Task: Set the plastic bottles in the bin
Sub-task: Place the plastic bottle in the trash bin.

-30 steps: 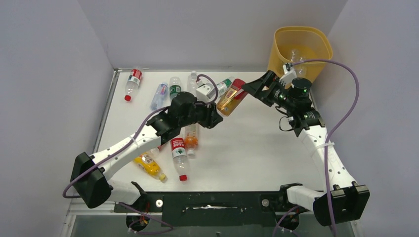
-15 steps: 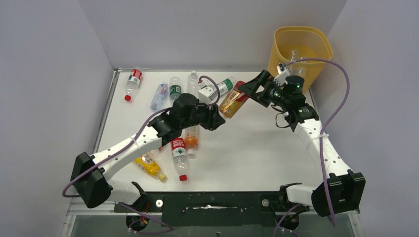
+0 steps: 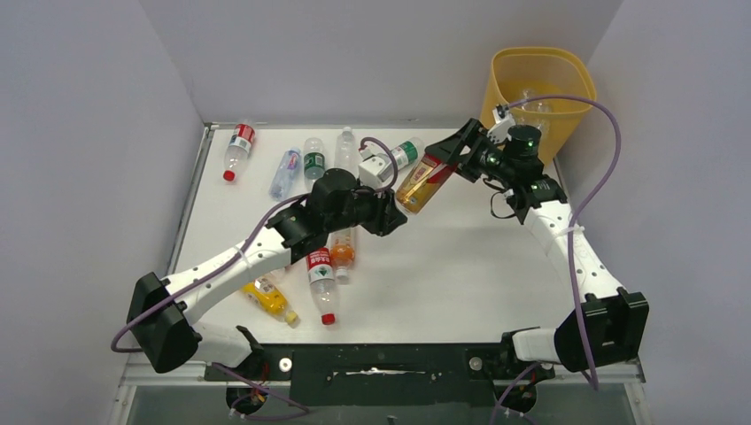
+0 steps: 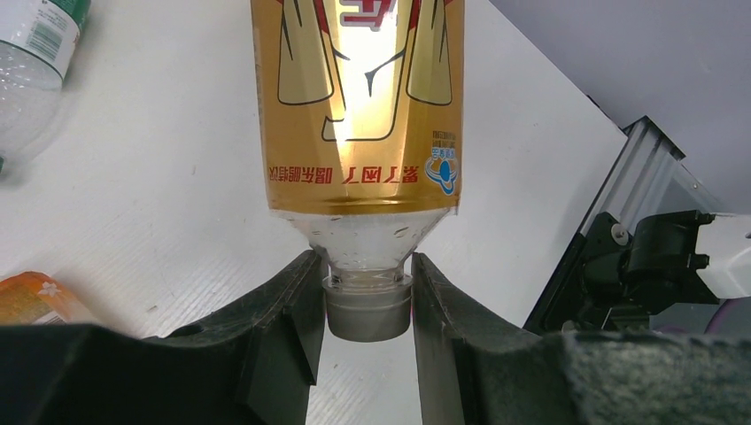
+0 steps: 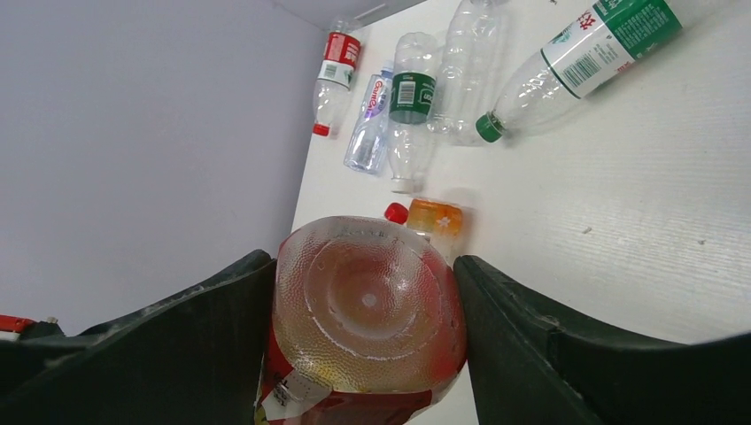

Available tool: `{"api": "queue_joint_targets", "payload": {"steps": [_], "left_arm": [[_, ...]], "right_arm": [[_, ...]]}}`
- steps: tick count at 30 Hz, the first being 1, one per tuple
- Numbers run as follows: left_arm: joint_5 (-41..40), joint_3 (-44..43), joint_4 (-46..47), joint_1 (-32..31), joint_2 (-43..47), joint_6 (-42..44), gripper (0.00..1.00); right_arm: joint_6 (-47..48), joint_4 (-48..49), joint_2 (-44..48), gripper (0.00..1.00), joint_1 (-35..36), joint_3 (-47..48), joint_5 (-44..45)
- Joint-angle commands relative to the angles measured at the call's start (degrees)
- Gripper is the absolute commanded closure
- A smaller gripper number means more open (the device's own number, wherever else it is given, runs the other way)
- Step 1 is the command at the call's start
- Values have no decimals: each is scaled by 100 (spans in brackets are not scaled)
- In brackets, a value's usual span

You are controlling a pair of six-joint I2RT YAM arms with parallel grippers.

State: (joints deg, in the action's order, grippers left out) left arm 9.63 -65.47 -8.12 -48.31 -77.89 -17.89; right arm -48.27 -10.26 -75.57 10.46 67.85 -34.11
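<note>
My right gripper swings outward next, away from the left gripper, and releases the amber bottle over the bin's opening point(image 3: 542, 78), since the bottle still hangs above the table.
An amber bottle with a red-and-gold label point(image 3: 421, 181) point(image 4: 359, 106) hangs above the table between both arms. My left gripper point(image 3: 395, 212) point(image 4: 365, 262) is shut on its grey cap. My right gripper point(image 3: 448, 157) point(image 5: 363, 262) has its fingers pressed on either side of the bottle's dimpled base point(image 5: 367, 301). The yellow-orange bin point(image 3: 505, 111) stands at the back right, behind the right arm, with a clear bottle point(image 3: 531, 96) inside. Several more bottles lie on the table: a red-labelled one point(image 3: 239, 142), a green-labelled one point(image 3: 313, 160), a yellow one point(image 3: 266, 297).
A green-capped bottle point(image 3: 404, 154) point(image 5: 584, 62) lies just behind the held one. An orange bottle point(image 3: 343, 252) and a red-capped bottle point(image 3: 321, 276) lie under the left arm. Grey walls close in the table on three sides. Purple cables loop off both wrists.
My right arm has moved left to the bottle's base and its jaws have narrowed onto it. The left gripper has kept its hold on the cap, almost still.
</note>
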Motion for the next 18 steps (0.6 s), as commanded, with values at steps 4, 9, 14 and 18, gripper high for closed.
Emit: {"api": "queue_joint_targets", "payload": {"steps": [4,9,14,18], "left_arm": [[-85,-358,164,-27,-17,72,57],[-225,-410,84,-28,-57,93,27],[-409,-544,-165,-16,-25,125,18],[-540,-615,-329,0,125,152,18]], "right_arm": [[84,232,-36,44,53,363,-142],[123,164,-67,51,53,432,-116],[271,-15,-133,52,32,612,6],[545,-355,-309,52,-20,963,181]]}}
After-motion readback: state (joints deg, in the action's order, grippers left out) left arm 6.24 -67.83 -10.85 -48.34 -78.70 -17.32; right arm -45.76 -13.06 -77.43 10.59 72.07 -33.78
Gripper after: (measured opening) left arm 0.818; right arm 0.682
